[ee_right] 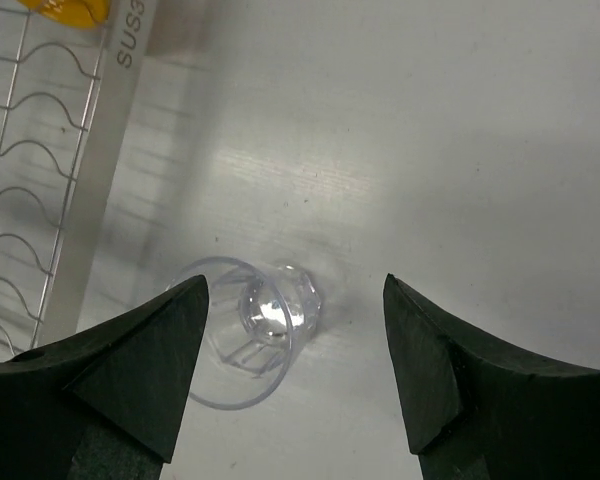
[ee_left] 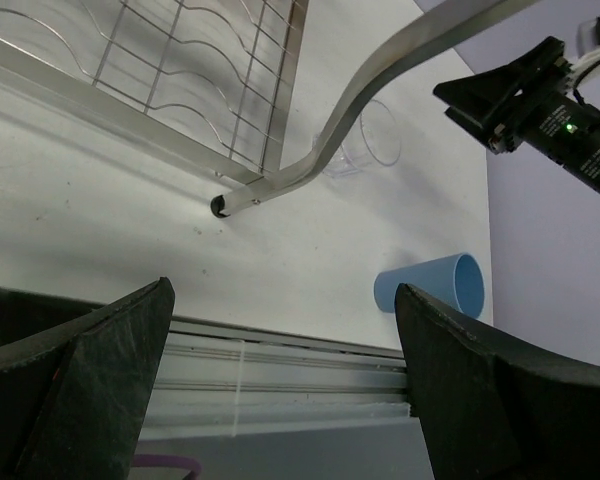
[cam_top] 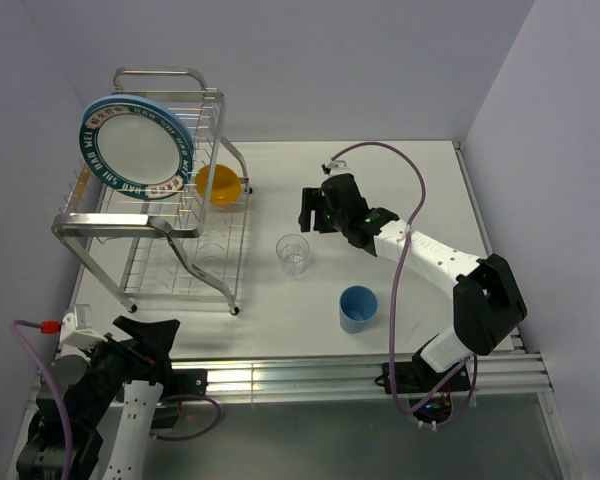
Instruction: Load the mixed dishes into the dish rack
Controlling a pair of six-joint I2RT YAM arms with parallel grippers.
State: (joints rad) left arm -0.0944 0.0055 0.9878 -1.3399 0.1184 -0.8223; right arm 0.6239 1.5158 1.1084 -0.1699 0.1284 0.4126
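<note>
The clear glass (cam_top: 293, 253) stands upright, open at the top. My right gripper will next move down and back onto the side of the glass's rim away from the rack and close there.
The silver wire dish rack (cam_top: 160, 225) stands at the left. The white plate with the teal lettered rim (cam_top: 132, 148) stands upright in its upper tier, and the light-blue plate's edge (cam_top: 172, 113) shows right behind it. The orange-yellow bowl (cam_top: 218, 184) sits at the rack's far right side, seemingly on the lower tier. The clear glass (cam_top: 293, 253) stands upright on the table, and the blue cup (cam_top: 358, 308) stands nearer. My right gripper (cam_top: 308, 214) is open and empty, above and just beyond the glass (ee_right: 250, 335). My left gripper (cam_top: 152, 338) is open and empty at the near left.
The rack's front foot (ee_left: 220, 205) and bent frame leg stand between my left gripper (ee_left: 282, 290) and the glass (ee_left: 365, 140). The cup (ee_left: 430, 285) is near the table's front rail (ee_left: 280, 350). Walls close off the left, back and right.
</note>
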